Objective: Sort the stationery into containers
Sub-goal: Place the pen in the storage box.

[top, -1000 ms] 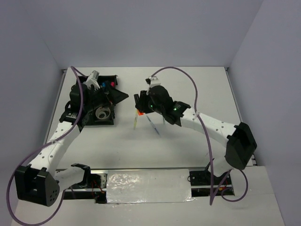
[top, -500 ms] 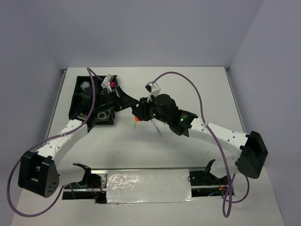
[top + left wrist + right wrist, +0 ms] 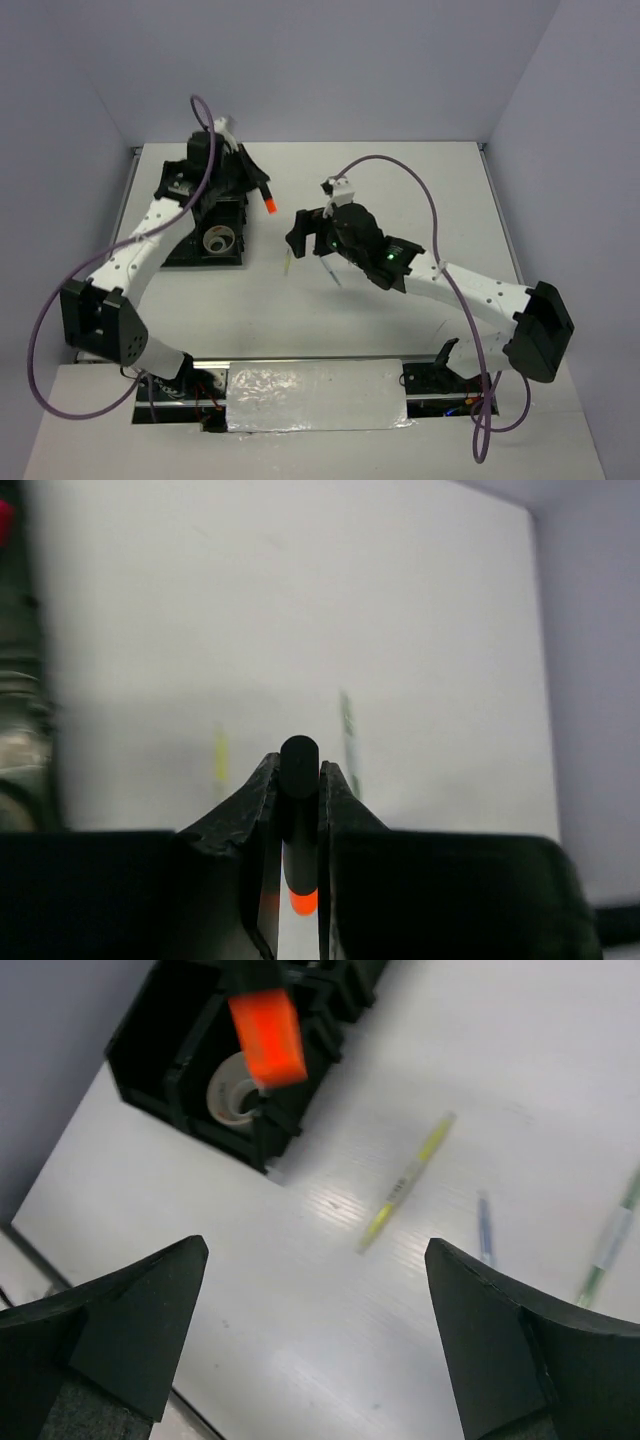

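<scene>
The green pen's pale label [image 3: 612,1239] is below my right gripper, toward the right in the wrist view. I will move there, turn along its slant and go down.
A stubby black highlighter [image 3: 299,780] with an orange cap [image 3: 270,204] hangs in the air just right of the black divided tray [image 3: 190,255]. My left gripper [image 3: 255,187] is shut on its body, and in the left wrist view the gripper [image 3: 299,763] pinches it with the cap pointing down. My right gripper [image 3: 305,238] hovers open and empty over the middle of the table, with wide jaws in the right wrist view [image 3: 316,1248]. A tape roll [image 3: 217,240] lies in the tray's near compartment. Thin pens lie loose on the table: yellow [image 3: 405,1180], blue [image 3: 484,1230] and green [image 3: 610,1245].
The tray [image 3: 160,1050] stands at the back left, close to the left wall. The yellow pen [image 3: 288,262] and blue pen [image 3: 331,273] lie under and just in front of my right gripper. The left arm reaches across the tray.
The orange-capped highlighter passed from my right gripper to my left. The right jaws opened wide; the left closed on it and drew back toward the tray.
</scene>
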Controlling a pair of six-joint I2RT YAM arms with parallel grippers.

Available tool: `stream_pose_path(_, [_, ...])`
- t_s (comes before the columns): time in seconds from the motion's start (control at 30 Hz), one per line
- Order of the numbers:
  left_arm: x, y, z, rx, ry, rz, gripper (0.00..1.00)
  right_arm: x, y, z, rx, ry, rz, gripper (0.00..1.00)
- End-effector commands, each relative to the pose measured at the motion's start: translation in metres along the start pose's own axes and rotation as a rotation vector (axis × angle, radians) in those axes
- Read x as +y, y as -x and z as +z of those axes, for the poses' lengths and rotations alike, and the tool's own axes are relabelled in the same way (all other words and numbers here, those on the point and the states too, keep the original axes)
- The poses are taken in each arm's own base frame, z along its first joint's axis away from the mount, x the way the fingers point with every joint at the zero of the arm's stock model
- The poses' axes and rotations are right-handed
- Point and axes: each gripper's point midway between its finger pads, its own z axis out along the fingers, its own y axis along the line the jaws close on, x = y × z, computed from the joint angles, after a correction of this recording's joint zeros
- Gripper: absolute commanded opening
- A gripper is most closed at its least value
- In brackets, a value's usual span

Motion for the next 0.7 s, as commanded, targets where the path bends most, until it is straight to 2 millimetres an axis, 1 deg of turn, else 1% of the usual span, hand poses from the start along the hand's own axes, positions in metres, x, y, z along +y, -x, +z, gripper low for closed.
stream_pose_path(0.0, [0.124,0.054,-0.014,-0.070,0.567,0.043,0.00,-0.038,0.027,-0.033,-0.111,-0.117,0.058,0.98])
stream_pose_path(0.03, [0.133,0.063,-0.010,-0.070,0.580,0.032,0.00,-0.047,0.020,-0.038,-0.103,-0.136,0.063,0.99])
stream_pose_path(0.07, [0.142,0.081,0.004,-0.082,0.590,0.028,0.00,-0.053,0.020,-0.043,-0.107,-0.147,0.068,0.99])
stream_pose_path(0.1, [0.161,0.097,0.004,-0.108,0.655,0.033,0.00,-0.058,0.025,-0.052,-0.122,-0.152,0.072,0.99])
stream_pose_path(0.13, [0.169,0.104,0.007,-0.103,0.692,0.043,0.00,-0.064,0.020,-0.056,-0.114,-0.162,0.065,0.99])
stream_pose_path(0.17, [0.181,0.124,0.023,-0.110,0.721,0.072,0.00,-0.069,0.015,-0.059,-0.097,-0.175,0.054,0.99])
stream_pose_path(0.2, [0.191,0.130,0.031,-0.102,0.750,0.090,0.00,-0.072,0.018,-0.066,-0.107,-0.176,0.056,0.99])
stream_pose_path(0.23, [0.196,0.133,0.039,-0.079,0.766,0.108,0.01,-0.075,0.014,-0.069,-0.097,-0.184,0.052,0.99])
stream_pose_path(0.27, [0.208,0.143,0.059,-0.069,0.774,0.128,0.02,-0.078,0.009,-0.072,-0.081,-0.192,0.041,0.99])
stream_pose_path(0.33, [0.218,0.140,0.074,-0.022,0.774,0.119,0.04,-0.086,0.007,-0.079,-0.083,-0.205,0.035,0.99])
stream_pose_path(0.37, [0.224,0.144,0.087,-0.025,0.760,0.118,0.05,-0.089,0.004,-0.081,-0.078,-0.213,0.032,0.99])
stream_pose_path(0.43, [0.226,0.143,0.096,-0.024,0.734,0.108,0.12,-0.097,0.002,-0.087,-0.090,-0.228,0.032,0.99])
stream_pose_path(0.47, [0.228,0.140,0.100,-0.034,0.717,0.103,0.20,-0.098,0.001,-0.088,-0.095,-0.225,0.033,1.00])
stream_pose_path(0.5, [0.226,0.140,0.101,-0.043,0.703,0.100,0.25,-0.103,-0.005,-0.088,-0.086,-0.225,0.035,1.00])
stream_pose_path(0.53, [0.227,0.133,0.099,-0.035,0.697,0.095,0.30,-0.104,-0.005,-0.089,-0.089,-0.220,0.038,1.00])
stream_pose_path(0.57, [0.225,0.135,0.102,-0.057,0.680,0.091,0.40,-0.105,-0.006,-0.088,-0.085,-0.217,0.039,1.00])
stream_pose_path(0.6, [0.224,0.134,0.101,-0.058,0.673,0.090,0.47,-0.107,-0.010,-0.087,-0.073,-0.218,0.040,1.00])
stream_pose_path(0.63, [0.223,0.133,0.101,-0.057,0.665,0.078,0.63,-0.112,-0.014,-0.083,-0.054,-0.227,0.041,1.00])
stream_pose_path(0.67, [0.222,0.130,0.100,-0.042,0.666,0.071,0.72,-0.114,-0.017,-0.080,-0.039,-0.237,0.043,1.00])
